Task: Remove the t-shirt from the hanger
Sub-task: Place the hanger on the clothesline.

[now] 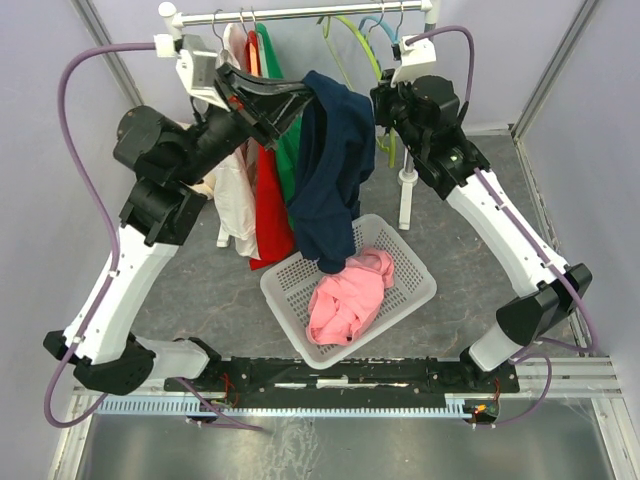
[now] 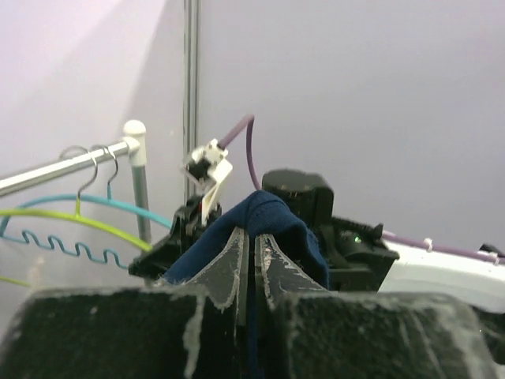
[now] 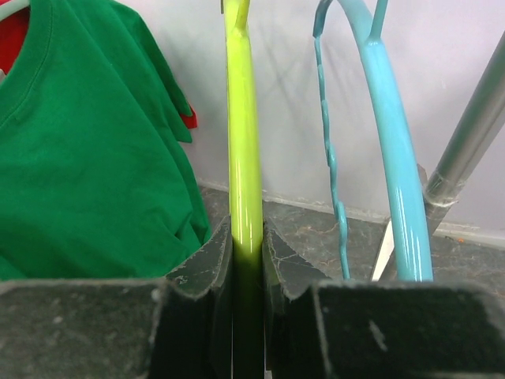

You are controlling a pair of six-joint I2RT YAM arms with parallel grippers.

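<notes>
The left gripper moves the t-shirt [image 1: 330, 170] back and down toward the white basket and releases it next, since the hanger is bare.
A navy t-shirt [image 1: 330, 170] hangs bunched from my left gripper [image 1: 305, 95], its lower end dangling over the basket. In the left wrist view the left gripper [image 2: 252, 237] is shut on a fold of the navy t-shirt [image 2: 272, 213], which drapes in front of the right wrist. My right gripper [image 1: 385, 105] sits just right of the cloth, below the rail. In the right wrist view it [image 3: 246, 237] is shut on the lime green hanger [image 3: 243, 118], whose visible stretch is bare. The same hanger [image 1: 365, 55] hooks on the rail.
A white basket [image 1: 420, 290] below holds a pink garment [image 1: 345, 295]. Green [image 1: 285, 150], red [image 1: 270, 200] and white [image 1: 235, 190] shirts hang on the rack rail [image 1: 300, 14]. A blue hanger [image 3: 387, 118] hangs beside the lime one, next to the rack post [image 3: 465, 150].
</notes>
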